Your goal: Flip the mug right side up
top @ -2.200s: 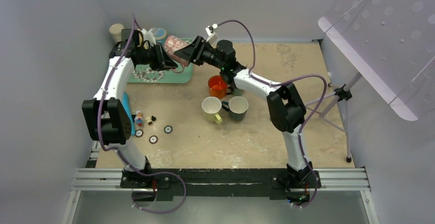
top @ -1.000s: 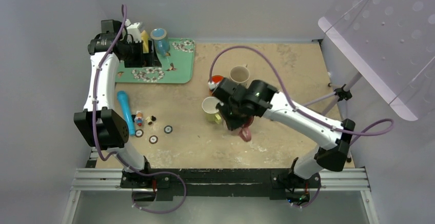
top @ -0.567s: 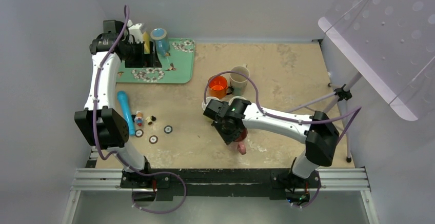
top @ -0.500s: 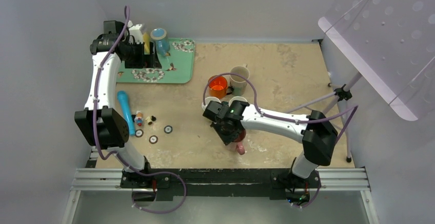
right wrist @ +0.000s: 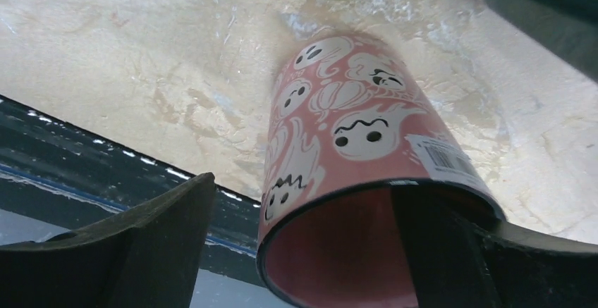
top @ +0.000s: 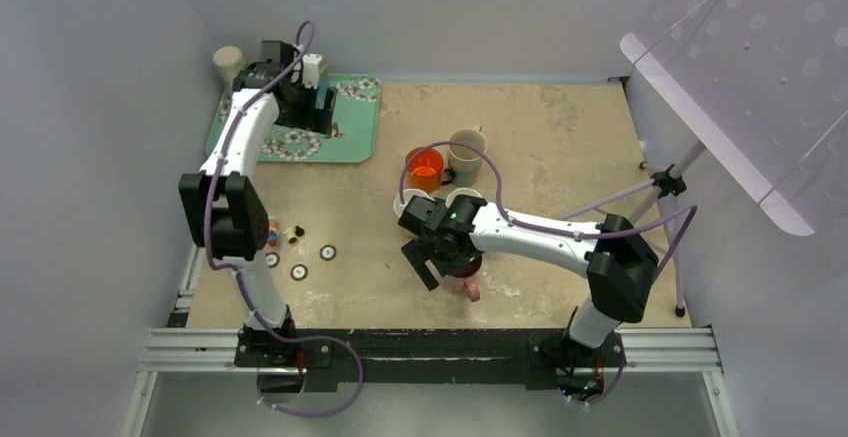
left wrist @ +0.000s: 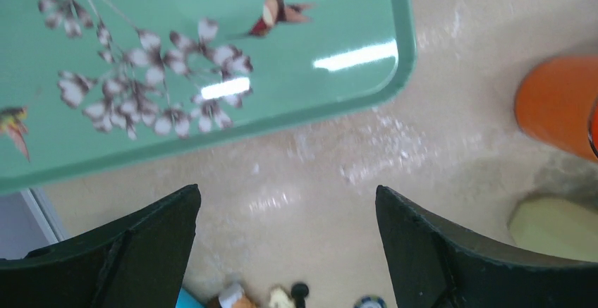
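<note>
I will next move my left gripper outward and down to close on the blue mug's handle (top: 321, 93), which is outward of my open fingers, below over the tray.
The mug (right wrist: 352, 125) is pink with white ghosts, and it stands on its base on the table with its open mouth facing up. In the top view the mug (top: 467, 275) shows just past my right wrist, its pink handle pointing toward the near edge. My right gripper (right wrist: 307, 185) is open around the rim: one finger reaches down inside the mouth, the other stands off to the left with a gap. My left gripper (left wrist: 287, 189) is open and empty. It hovers over the front edge of the green tray (left wrist: 211, 40), far from the mug.
An orange mug (top: 424, 165) and a cream mug (top: 466, 145) stand behind my right arm, with two more mugs partly under it. The flowered tray (top: 350, 137) lies at the back left. Small pieces (top: 290, 234) lie by the left arm. The table's black front rail (right wrist: 70, 174) is close.
My right gripper has opened and let go of the mug, which now stands on the table. My left arm has swung right over the tray.
</note>
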Robot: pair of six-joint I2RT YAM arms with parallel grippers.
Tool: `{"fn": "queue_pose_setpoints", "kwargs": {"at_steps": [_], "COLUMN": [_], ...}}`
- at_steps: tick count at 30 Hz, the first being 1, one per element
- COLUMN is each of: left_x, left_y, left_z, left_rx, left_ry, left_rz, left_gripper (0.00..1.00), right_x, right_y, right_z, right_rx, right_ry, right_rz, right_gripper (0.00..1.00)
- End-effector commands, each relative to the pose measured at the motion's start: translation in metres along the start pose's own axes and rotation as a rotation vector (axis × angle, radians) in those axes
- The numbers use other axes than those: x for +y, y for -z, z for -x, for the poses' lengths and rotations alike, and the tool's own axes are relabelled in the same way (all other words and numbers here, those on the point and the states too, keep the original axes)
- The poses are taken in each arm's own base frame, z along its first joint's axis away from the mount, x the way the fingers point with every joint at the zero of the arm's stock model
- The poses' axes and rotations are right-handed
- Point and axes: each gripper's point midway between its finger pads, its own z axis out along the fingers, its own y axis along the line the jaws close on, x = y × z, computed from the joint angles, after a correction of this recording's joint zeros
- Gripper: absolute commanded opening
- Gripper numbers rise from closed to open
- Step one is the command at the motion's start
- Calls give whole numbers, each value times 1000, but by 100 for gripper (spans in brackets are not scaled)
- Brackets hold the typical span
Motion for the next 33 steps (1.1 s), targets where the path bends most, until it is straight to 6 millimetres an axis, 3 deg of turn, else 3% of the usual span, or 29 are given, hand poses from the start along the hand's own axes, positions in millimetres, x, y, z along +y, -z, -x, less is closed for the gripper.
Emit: {"fn": "queue_pose_setpoints", "kwargs": {"at_steps": [1, 4, 9, 15, 19, 23, 25, 28, 32, 33], "left_x": [33, 41, 39, 76, 74, 81, 82, 83, 85, 86], "left_y": [-34, -77, -119, -144, -171, -181, -181, -181, -180, -174], "left_z": [65, 66, 90, 126, 134, 146, 158, 167, 165, 168], "left_rx": [-119, -35, -106, -226, -269, -300, -347, -378, -376, -385], "left_ry": [-81, -88, -128, -170, -298, -358, -381, -398, -378, -368], "left_rz": [152, 144, 100, 282, 249, 280, 293, 308, 311, 318], "left_gripper": [93, 88, 94, 99, 98, 93, 84, 61, 17, 0], "right_x": [-11, -14, -5, 1, -2, -8, -11, -14, -17, -17], "right_y": [37, 57, 81, 73, 79, 84, 85, 86, 90, 91], "right_z": [31, 40, 59, 60, 61, 62, 64, 67, 73, 74], "right_rx": [-113, -148, -231, -184, -186, -174, -168, -154, -158, -164], "right_ry": [-18, -31, -49, -21, -25, -8, 2, 24, 36, 34], "right_rz": [-51, -64, -2, -5, -20, -58, -79, -109, -131, -131], "right_gripper": [98, 98, 98, 98, 98, 98, 98, 98, 98, 99]}}
